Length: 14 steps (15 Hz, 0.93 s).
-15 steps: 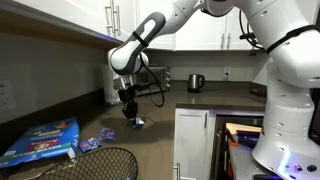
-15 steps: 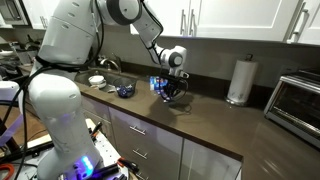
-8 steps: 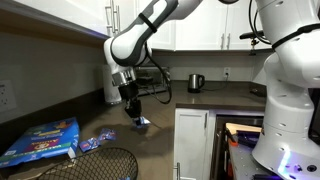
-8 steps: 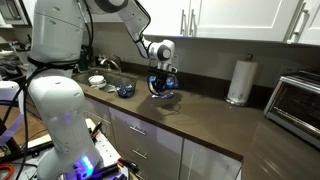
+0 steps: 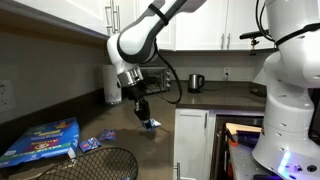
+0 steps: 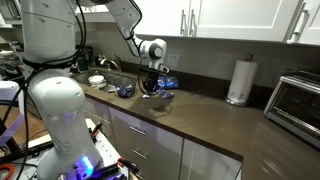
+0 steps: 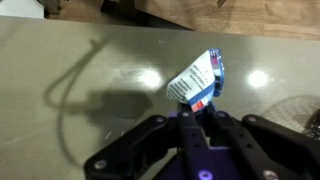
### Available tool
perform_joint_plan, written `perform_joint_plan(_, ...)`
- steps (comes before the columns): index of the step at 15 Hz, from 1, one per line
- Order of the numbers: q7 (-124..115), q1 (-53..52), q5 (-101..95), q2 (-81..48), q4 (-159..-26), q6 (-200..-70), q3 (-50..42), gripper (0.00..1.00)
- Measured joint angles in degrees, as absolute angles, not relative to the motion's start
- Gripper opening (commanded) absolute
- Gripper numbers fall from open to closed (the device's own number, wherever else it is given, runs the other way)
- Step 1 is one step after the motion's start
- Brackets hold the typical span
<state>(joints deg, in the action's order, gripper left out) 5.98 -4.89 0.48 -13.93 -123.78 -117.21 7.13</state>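
Note:
Next, my gripper lifts and carries the packet [image 5: 151, 124] over the wire basket's opening [image 5: 90, 166] to release it there, since the basket's rim stands above the countertop.
My gripper [image 7: 192, 108] is shut on a small blue and white packet [image 7: 198, 80] with a red patch near its lower edge. The packet sticks out past the fingertips and hangs above the dark brown countertop [image 7: 90, 70]. In both exterior views the arm reaches down over the counter, with the gripper [image 5: 144, 113] holding the packet [image 5: 151, 124] a little above the surface. Seen from the opposite side, the gripper [image 6: 152, 86] is tilted and the packet [image 6: 166, 82] shows beside it.
A blue box [image 5: 42, 140], loose blue wrappers [image 5: 100, 140] and a wire basket [image 5: 95, 165] lie near the counter's end. A paper towel roll [image 6: 238, 80], a toaster oven [image 6: 300, 100], a kettle [image 5: 196, 82], a white bowl [image 6: 96, 80] and a dark bundle [image 6: 125, 91] stand along the counter.
The arm has carried the packet sideways along the counter, towards the end with the blue box and the wire basket, while the gripper has stayed shut on it.

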Motion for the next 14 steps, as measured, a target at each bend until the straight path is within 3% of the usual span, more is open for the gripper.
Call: perform_joint_plan(14, 11.45, -13.56, -1.20, -3.28, -125.78, -124.08, 13.76, 0.03)
